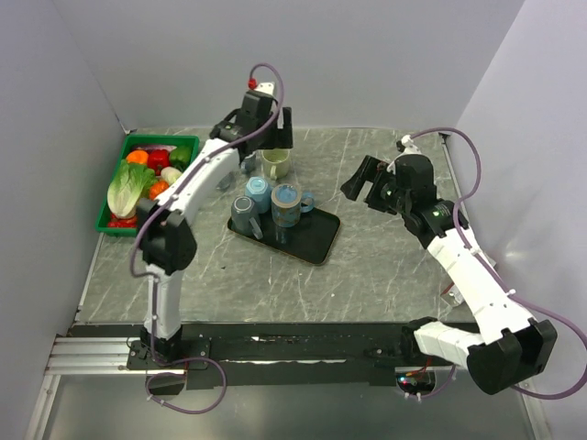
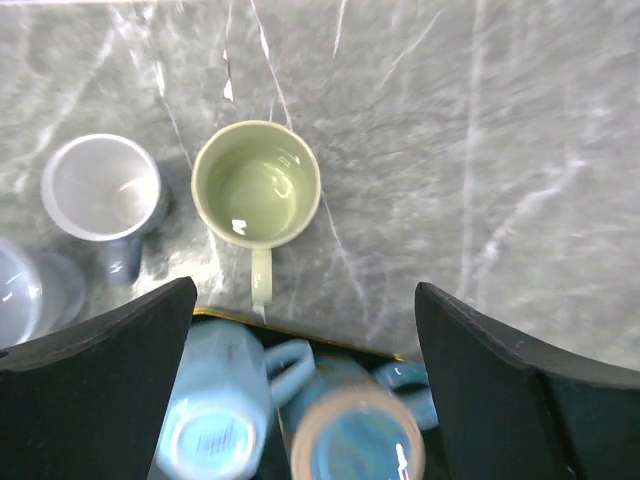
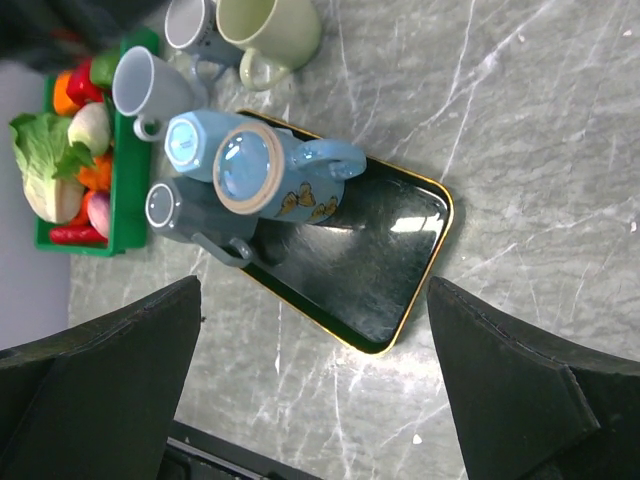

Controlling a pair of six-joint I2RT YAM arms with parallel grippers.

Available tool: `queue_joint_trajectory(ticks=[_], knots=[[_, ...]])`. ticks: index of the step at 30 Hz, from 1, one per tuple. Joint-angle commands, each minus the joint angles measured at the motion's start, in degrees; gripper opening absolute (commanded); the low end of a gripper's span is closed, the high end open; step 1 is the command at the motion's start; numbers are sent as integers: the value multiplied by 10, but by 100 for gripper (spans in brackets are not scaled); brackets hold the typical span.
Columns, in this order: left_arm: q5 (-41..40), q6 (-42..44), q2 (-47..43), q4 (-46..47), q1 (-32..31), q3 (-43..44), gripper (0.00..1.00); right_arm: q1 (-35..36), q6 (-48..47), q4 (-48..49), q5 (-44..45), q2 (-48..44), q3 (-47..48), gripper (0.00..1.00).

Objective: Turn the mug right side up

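Note:
The left gripper moves back and down onto the handle of the grey-blue mug (image 1: 257,228) next, since that mug stands bottom up with its handle sticking out clear.
A pale green mug (image 1: 275,163) stands upright on the table behind the black tray (image 1: 312,240); it also shows in the left wrist view (image 2: 256,185) and the right wrist view (image 3: 268,28). On the tray a light blue mug (image 2: 215,400) stands bottom up, beside a patterned blue mug (image 3: 270,175) with a tan ring on top and a grey-blue mug (image 3: 175,212) bottom up. My left gripper (image 1: 272,136) (image 2: 305,300) is open and empty, high above the green mug and the tray's far edge. My right gripper (image 1: 363,185) (image 3: 315,300) is open and empty, right of the tray.
A grey mug (image 2: 100,187) and a white mug (image 3: 140,85) stand upright left of the green mug. A green basket (image 1: 115,188) of vegetables sits at the far left. Grey walls close in the table on three sides.

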Motion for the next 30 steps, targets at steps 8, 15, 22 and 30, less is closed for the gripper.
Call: queue_joint_trajectory(ticks=[8,15,22,30], knots=[[-20,-141,-287,-42,-8,-292,96,-4,-23,14,-10,21,-3,100],[-10,-237,-353,-30,-33,-409,97,-4,-7,21,-35,39,-3,100],[-57,-327,-323,-19,-50,-454,96,-3,1,16,-30,32,-14,100],[-93,-348,-256,-15,-51,-456,81,-4,-4,4,-19,10,-30,100]])
